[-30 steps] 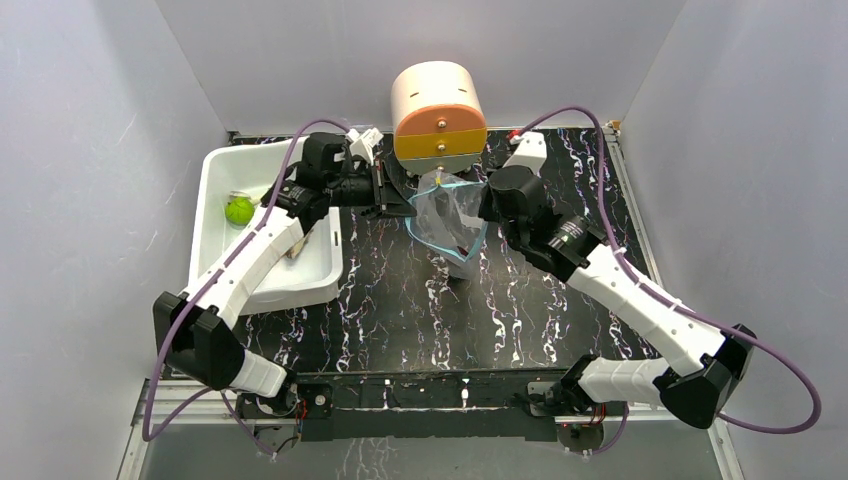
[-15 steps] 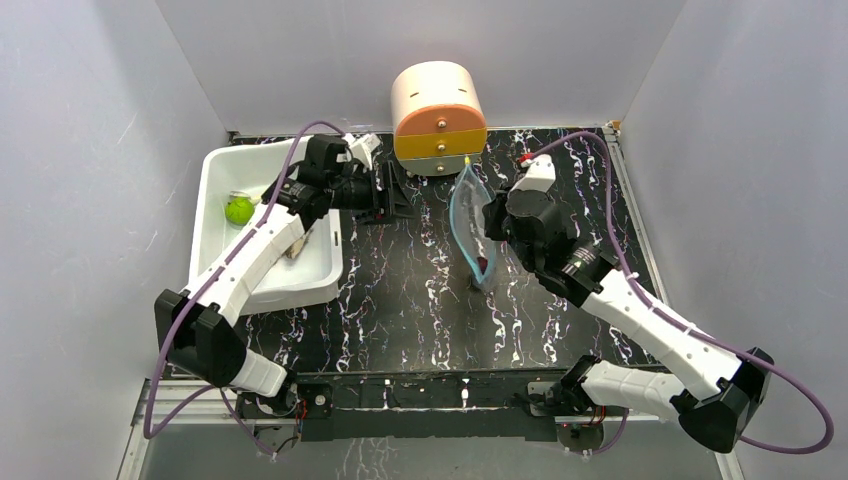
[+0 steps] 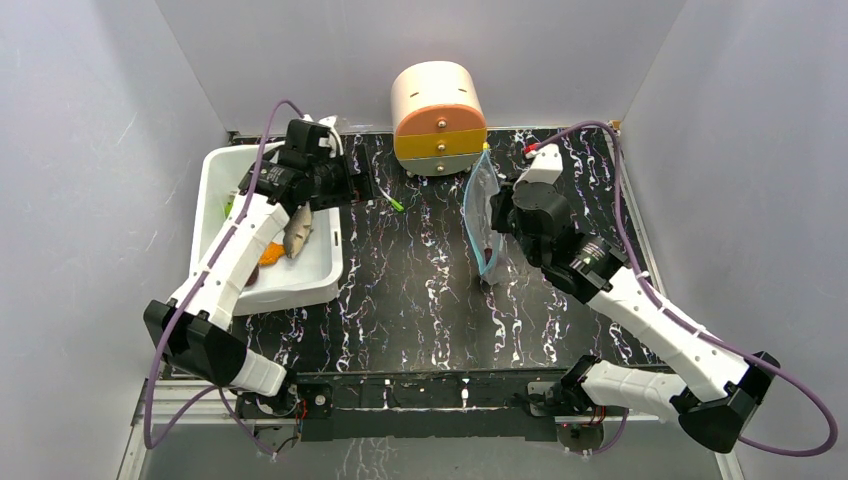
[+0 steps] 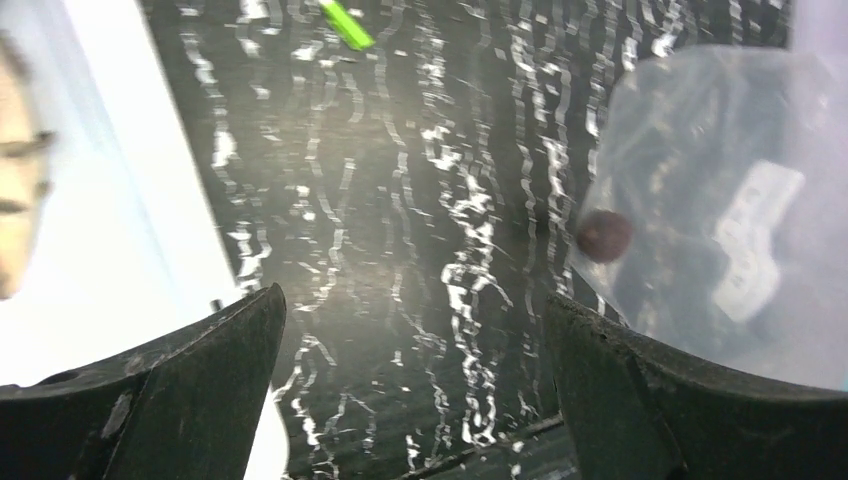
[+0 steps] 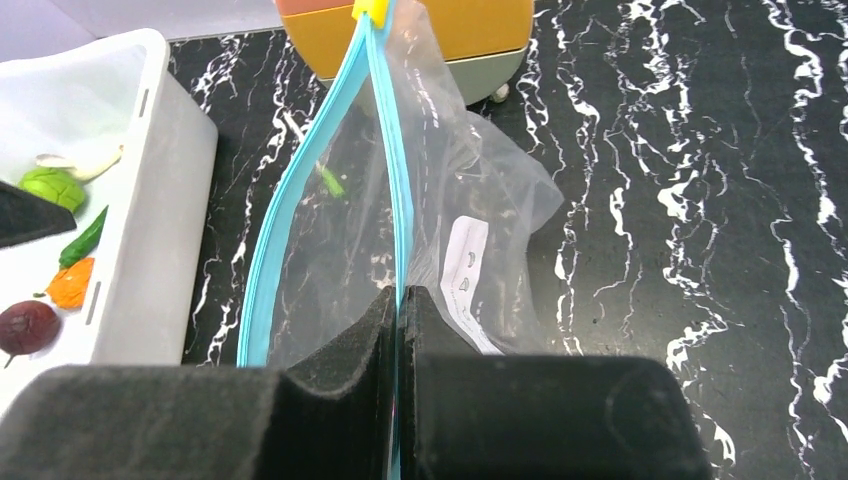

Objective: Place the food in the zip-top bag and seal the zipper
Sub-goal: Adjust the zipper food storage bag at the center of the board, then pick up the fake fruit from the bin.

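Observation:
The tub sits below my left gripper on the left in the top view, so next my left gripper should move to that side and down into the tub's far end.
My right gripper (image 5: 398, 300) is shut on one lip of the teal zipper (image 5: 393, 170) and holds the clear zip-top bag (image 3: 479, 205) upright. The other lip (image 5: 285, 220) bows away to the left, so the mouth gapes. A dark purple ball (image 4: 604, 236) lies inside the bag (image 4: 720, 180), near its white label. My left gripper (image 4: 415, 300) is open and empty over the table between bag and tub. In the tub lie the fish (image 3: 297, 232), lime-green fruit (image 5: 50, 187), green pepper (image 5: 85, 238), orange lump (image 5: 70, 283) and a dark purple fruit (image 5: 27, 325).
The white tub (image 3: 222, 168) stands at the left. A round cream and orange drawer unit (image 3: 438, 115) sits at the back, just behind the bag's yellow end tab (image 5: 370, 10). A pen's green tip (image 3: 397, 205) lies on the black marbled table between the arms.
My left gripper has let go of the bag's mouth, opened wide and drawn back left toward the tub. The right gripper has carried the bag slightly right, and its mouth has narrowed.

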`<state>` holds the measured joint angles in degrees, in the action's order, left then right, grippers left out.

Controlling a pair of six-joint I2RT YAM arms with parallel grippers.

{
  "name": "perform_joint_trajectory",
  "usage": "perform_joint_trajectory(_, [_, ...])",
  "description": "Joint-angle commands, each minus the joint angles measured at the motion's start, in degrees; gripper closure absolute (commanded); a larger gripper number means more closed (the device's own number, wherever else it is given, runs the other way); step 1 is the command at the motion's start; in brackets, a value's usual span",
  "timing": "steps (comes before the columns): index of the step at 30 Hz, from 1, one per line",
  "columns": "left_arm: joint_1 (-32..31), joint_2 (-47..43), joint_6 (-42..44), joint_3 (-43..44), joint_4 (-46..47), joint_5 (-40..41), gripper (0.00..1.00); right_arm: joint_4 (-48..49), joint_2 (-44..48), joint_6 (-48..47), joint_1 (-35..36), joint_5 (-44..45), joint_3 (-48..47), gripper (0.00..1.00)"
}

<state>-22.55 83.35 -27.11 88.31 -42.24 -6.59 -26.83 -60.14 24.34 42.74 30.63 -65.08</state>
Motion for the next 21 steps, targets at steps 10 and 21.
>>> perform_joint_trajectory(10, [17.0,-2.3,3.3,-9.4,2.6,6.6,0.21,7.1,-0.4,1.0,0.0,-8.3,5.1,1.00])
perform_joint_trajectory(21, [20.4,2.5,4.1,-14.1,12.4,13.5,0.17,8.8,-0.2,0.1,0.1,-12.1,5.5,1.00])
